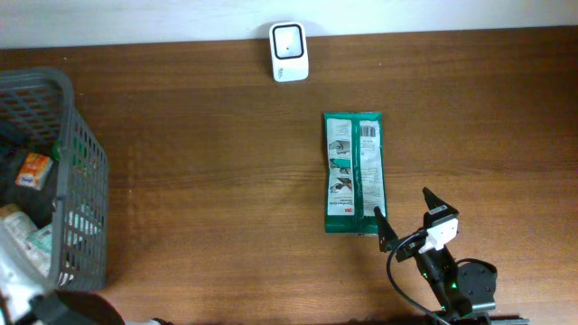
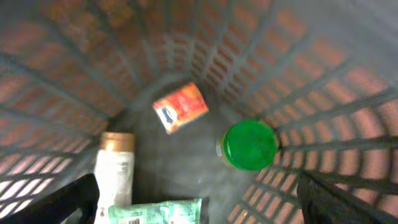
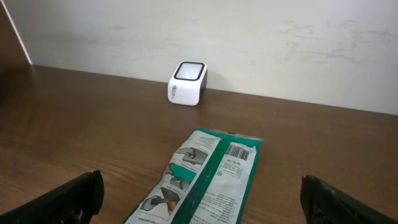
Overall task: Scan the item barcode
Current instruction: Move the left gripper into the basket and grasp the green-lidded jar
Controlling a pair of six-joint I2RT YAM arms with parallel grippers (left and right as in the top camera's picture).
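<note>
I will move my left gripper outward and down into the basket, fingers around the round green cap (image 1: 57, 150) (image 2: 250, 145), since the green-capped bottle is upright with its top uncovered.
The item, a flat green and white packet (image 1: 354, 171), lies lengthwise on the brown table with its barcode (image 1: 368, 133) face up at the far end. In the right wrist view the packet (image 3: 211, 180) points to the right of the white scanner (image 3: 187, 83), barcode (image 3: 240, 152) showing. The scanner (image 1: 289, 51) stands at the table's back edge, apart from the packet. My right gripper (image 1: 406, 214) hovers open just behind the packet's near end; in the right wrist view that gripper (image 3: 208, 205) has its jaws wide to either side. My left gripper (image 2: 199, 202) is open and empty, looking down into the basket.
A grey slatted basket (image 1: 77, 162) stands at the table's left edge. Inside it lie a red-orange packet (image 2: 180, 107), a green-capped bottle (image 2: 250, 144), a white bottle with a gold cap (image 2: 115, 168) and a pale green packet (image 2: 161, 213). A pale wall (image 3: 249, 37) rises behind the scanner.
</note>
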